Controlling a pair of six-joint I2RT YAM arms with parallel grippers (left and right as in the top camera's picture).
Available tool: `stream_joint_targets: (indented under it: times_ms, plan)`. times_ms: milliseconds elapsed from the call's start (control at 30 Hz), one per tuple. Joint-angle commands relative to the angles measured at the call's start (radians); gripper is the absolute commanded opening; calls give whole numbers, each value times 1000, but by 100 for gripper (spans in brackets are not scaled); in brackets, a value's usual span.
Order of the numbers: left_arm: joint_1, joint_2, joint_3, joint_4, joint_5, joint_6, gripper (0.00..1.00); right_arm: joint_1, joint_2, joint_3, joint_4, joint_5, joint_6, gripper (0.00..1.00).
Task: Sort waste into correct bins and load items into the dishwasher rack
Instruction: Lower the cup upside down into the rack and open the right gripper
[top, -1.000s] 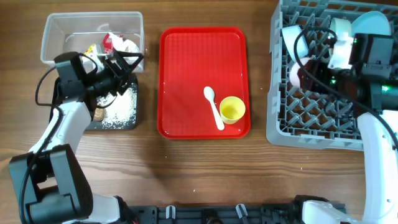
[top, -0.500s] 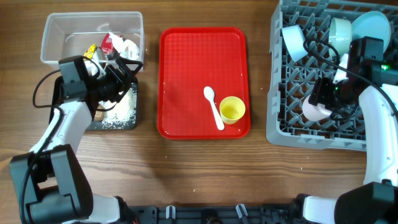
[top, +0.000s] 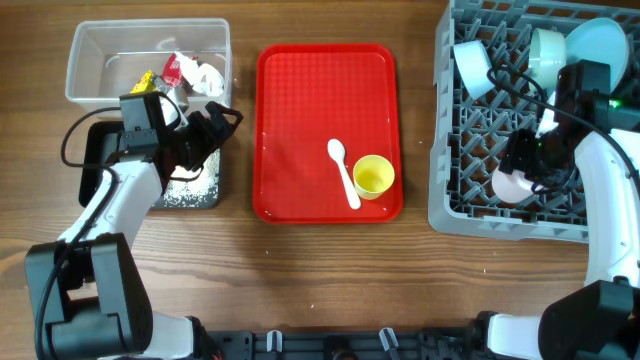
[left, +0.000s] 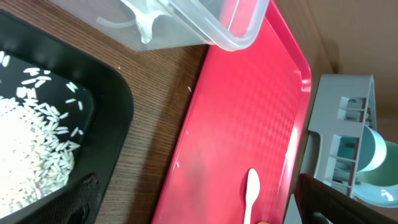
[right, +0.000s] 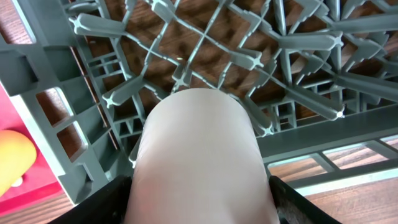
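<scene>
My right gripper lowers the pale pink cup, opening down, onto the rack's empty front wires just below it next, then lets go of it there.
My right gripper (top: 520, 172) is shut on a pale pink cup (top: 507, 187), held mouth-down over the front part of the grey dishwasher rack (top: 470, 210). In the right wrist view the cup (right: 196, 143) fills the space between my fingers (right: 199, 208), just above the rack grid (right: 280, 62). My left gripper (top: 216, 128) is open and empty, between the black tray (top: 190, 195) and the red tray (top: 300, 110). A white spoon (top: 343, 172) and a yellow cup (top: 373, 177) lie on the red tray. The spoon also shows in the left wrist view (left: 250, 193).
A clear bin (top: 90, 45) with wrappers stands at the back left. The black tray holds white rice (left: 31, 155). The rack holds a white cup (top: 472, 68), a pale bowl (top: 545, 45) and a light blue plate (top: 600, 38).
My left gripper has moved right, from the clear bin's front edge toward the red tray. My right gripper has carried the pink cup from the rack's middle to its front and lowered it.
</scene>
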Motion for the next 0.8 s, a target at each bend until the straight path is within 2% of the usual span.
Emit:
stream_joint_targets:
  times_ms: [0,167,200,267,333,400,600,767]
  plan:
    - [-5,-2,2,-5,-18,31,100,-2,23,-40,18,-5,5,28]
    - [-5,-2,2,-5,-18,31,100,-2,121,-41,51,-13,5,28]
    - [-5,-2,2,-5,-18,31,100,-2,129,-41,51,-13,5,36]
    - [-5,-2,2,-5,-18,31,100,-2,134,-41,51,-13,6,75]
    - [-5,-2,2,-5,-18,31,100,-2,134,-41,51,-13,8,89]
    - [-5,-2,2,-5,-18,30,100,-2,134,-41,51,-13,8,97]
    - [-5,-2,2,-5,-18,30,100,-2,124,-23,34,-32,8,94]
    - [-5,-2,2,-5,-18,31,100,-2,64,106,-63,-31,8,89]
